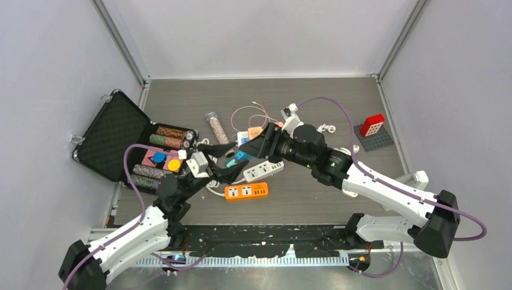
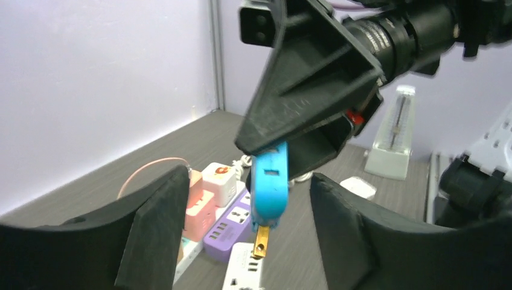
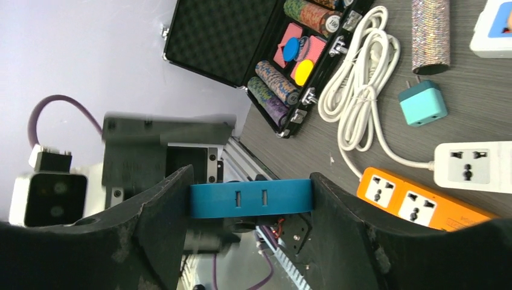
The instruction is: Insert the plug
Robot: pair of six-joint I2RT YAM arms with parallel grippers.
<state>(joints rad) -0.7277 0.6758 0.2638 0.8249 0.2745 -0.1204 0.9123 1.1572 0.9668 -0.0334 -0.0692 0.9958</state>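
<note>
My right gripper moves away from the left gripper next and turns downward. Then it brings the plug down onto the purple power strip's empty socket below my gripper.
My right gripper [image 3: 250,180] is shut on a blue plug [image 3: 241,198], which spans the gap between its two fingers. In the left wrist view the plug [image 2: 270,184] hangs from the right gripper [image 2: 305,130], its brass prong [image 2: 261,240] pointing down just above the end of a white power strip [image 2: 244,273]. My left gripper [image 2: 249,181] is open, with a finger on each side of the plug and apart from it. From above, both grippers meet over the white strip [image 1: 264,170], with the plug [image 1: 240,155] between them.
An orange power strip [image 1: 246,191] lies near the white one. A purple strip [image 2: 232,226] and pink and white adapters lie behind. A teal charger [image 3: 422,104], a coiled white cord [image 3: 356,72], an open poker chip case [image 1: 115,136] and a red brick [image 1: 372,124] are around.
</note>
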